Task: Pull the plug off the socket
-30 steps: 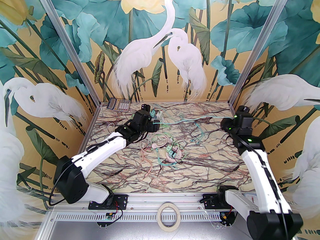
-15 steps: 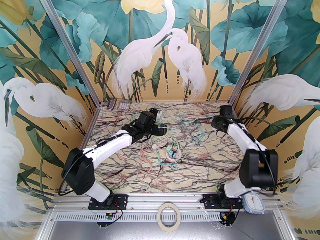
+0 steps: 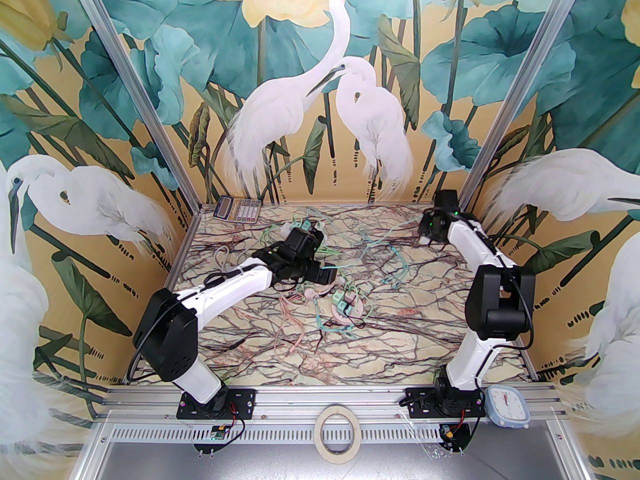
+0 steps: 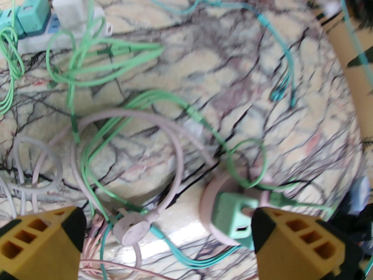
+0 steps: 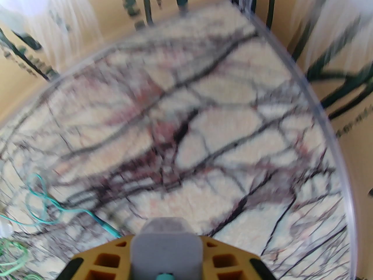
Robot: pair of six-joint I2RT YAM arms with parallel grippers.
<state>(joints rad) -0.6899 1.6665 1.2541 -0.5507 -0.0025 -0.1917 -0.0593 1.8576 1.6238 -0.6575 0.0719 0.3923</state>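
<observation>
The grey plug block goes down with my right gripper to the bare patch of marble below it next, clear of the tangled cables, and is released there.
A round pink socket [image 4: 212,197] lies on the marble table with a mint-green plug [image 4: 233,214] seated in it. It also sits mid-table as the pink socket [image 3: 350,312]. My left gripper [image 4: 169,238] hangs open just above and to its left, its right finger [image 4: 297,243] beside the green plug. Seen from above, the left gripper [image 3: 327,278] sits a little behind and left of the socket. My right gripper [image 5: 166,252] is shut on a grey plug [image 5: 166,243] with a teal cable end, above bare table. From overhead, the right gripper [image 3: 428,238] is near the back right corner.
A white power strip [image 4: 35,42] with teal plugs [image 4: 32,13] and a white adapter [image 4: 72,4] lies at the back. Green, teal and pink cables [image 3: 295,318] tangle across the middle. A calculator [image 3: 237,209] leans at the back left. Walls close in three sides.
My left gripper has moved from the back power strip toward the round socket. My right arm has folded up and swung to the back right corner with the grey plug.
</observation>
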